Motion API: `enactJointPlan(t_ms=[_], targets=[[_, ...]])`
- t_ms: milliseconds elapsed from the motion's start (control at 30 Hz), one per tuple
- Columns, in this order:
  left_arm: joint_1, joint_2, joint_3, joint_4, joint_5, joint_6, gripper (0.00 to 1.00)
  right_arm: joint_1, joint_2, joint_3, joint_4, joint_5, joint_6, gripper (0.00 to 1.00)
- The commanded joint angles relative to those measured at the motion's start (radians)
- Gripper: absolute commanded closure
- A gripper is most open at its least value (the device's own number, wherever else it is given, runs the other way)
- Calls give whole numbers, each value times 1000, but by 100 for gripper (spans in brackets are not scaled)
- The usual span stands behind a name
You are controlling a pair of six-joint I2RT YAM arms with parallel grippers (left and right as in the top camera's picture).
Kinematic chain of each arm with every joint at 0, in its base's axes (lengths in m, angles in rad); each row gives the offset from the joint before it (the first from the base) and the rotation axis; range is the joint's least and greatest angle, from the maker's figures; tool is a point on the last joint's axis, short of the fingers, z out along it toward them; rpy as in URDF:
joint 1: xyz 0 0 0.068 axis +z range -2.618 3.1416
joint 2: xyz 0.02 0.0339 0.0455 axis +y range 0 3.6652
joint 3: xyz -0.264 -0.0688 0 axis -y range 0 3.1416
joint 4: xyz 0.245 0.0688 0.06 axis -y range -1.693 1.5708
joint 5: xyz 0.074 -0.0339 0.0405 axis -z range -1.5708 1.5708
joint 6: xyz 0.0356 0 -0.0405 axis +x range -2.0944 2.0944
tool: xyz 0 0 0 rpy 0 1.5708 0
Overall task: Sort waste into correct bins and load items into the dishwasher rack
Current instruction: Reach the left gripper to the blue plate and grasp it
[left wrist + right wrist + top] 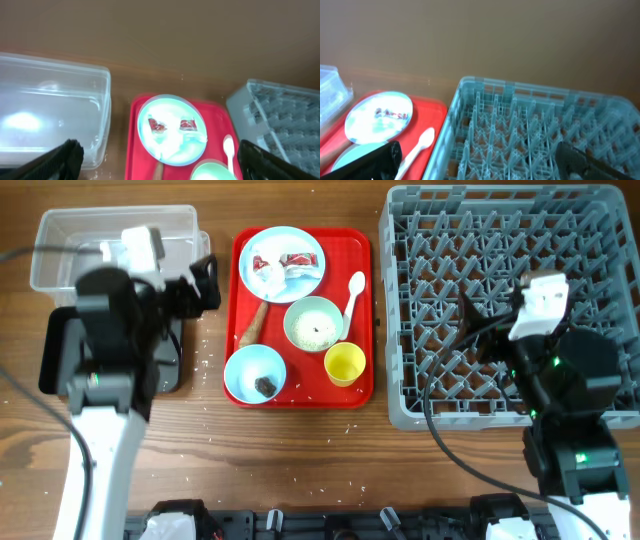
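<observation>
Next I need to bring my left gripper outward over the plate (262, 248), tilting its fingers down, then lower it to the crumpled white wrapper.
The red tray (357, 245) holds a pale blue plate (262, 248) with red-printed white wrappers (287, 266), a white spoon (354, 290), a brown cone (253, 325), a bowl with rice grains (314, 324), a bowl with a dark lump (255, 373) and a yellow cup (345, 364). The grey rack (510, 300) is at the right and holds none of these. My left gripper (198, 286) is open and empty between the clear tub (110, 240) and the tray; its wrist view shows the plate (172, 145) ahead. My right gripper (478, 320) is open and empty over the rack (530, 130).
The black tray (55, 350) lies under my left arm, in front of the clear tub. White grains are scattered on the wooden table around the red tray. The spoon (417, 145) lies close to the rack's left wall.
</observation>
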Motion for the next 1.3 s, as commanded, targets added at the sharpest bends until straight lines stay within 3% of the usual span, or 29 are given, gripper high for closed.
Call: enactJointPlan(t_ms=[0, 133, 267, 333, 500, 600, 1000, 1067, 1267], targets=[[-35, 191, 255, -142, 41, 92, 0, 0, 119, 151, -117, -40, -38, 0], [-101, 460, 612, -385, 34, 162, 0, 1, 268, 289, -278, -158, -44, 0], [-144, 754, 972, -662, 42, 246, 0, 1, 329, 300, -288, -243, 25, 0], [-154, 828, 982, -614, 45, 262, 0, 1, 344, 300, -300, -243, 152, 0], [-171, 898, 981, -607, 145, 267, 0, 0, 366, 300, -335, -242, 155, 0], [-195, 977, 981, -590, 142, 423, 0, 0, 370, 299, -340, -240, 155, 0], [-251, 1287, 981, -434, -20, 449, 0, 0, 370, 299, -356, -235, 151, 0], [-251, 1316, 981, -435, -20, 449, 12, 0, 370, 299, -356, -235, 151, 0], [-251, 1333, 974, -445, -19, 444, 96, 1, 370, 299, -355, -235, 151, 0]])
